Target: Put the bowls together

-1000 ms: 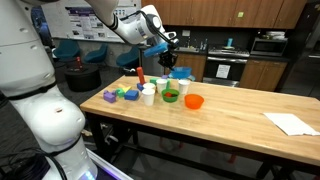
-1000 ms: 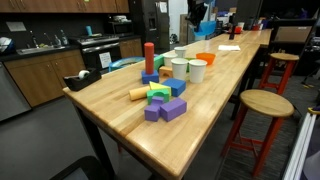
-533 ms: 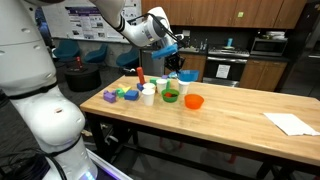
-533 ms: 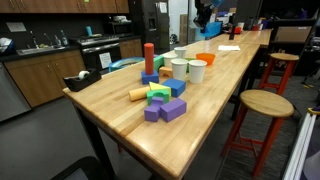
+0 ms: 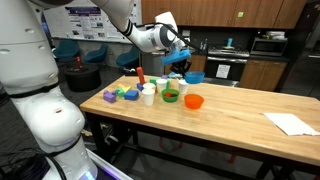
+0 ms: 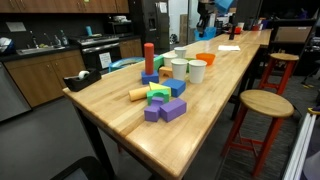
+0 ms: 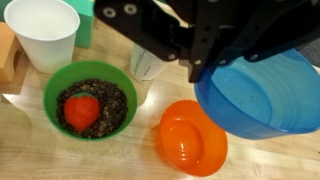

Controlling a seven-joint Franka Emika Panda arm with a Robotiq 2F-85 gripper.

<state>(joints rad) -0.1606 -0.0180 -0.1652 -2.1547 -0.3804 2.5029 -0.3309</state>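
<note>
The blue bowl goes down into the orange bowl's open top next, since the orange bowl stands empty below. My gripper then releases the blue bowl's near rim.
My gripper is shut on the rim of the blue bowl and holds it in the air above the table. In the wrist view the gripper comes in from the top, with the blue bowl hanging at the right. Below it, on the wood, stands the orange bowl, empty. To its left the green bowl holds dark grains and a red piece. In an exterior view the green bowl and the orange bowl stand side by side. The orange bowl also shows far down the table.
White cups stand by the green bowl, and one white cup is close behind it. Coloured blocks and a red cylinder lie at one end of the table. A white cloth lies at the other end. A stool stands beside the table.
The gripper has carried the blue bowl sideways through the air, to a spot over the green and orange bowls. The bowls on the table have stayed put.
</note>
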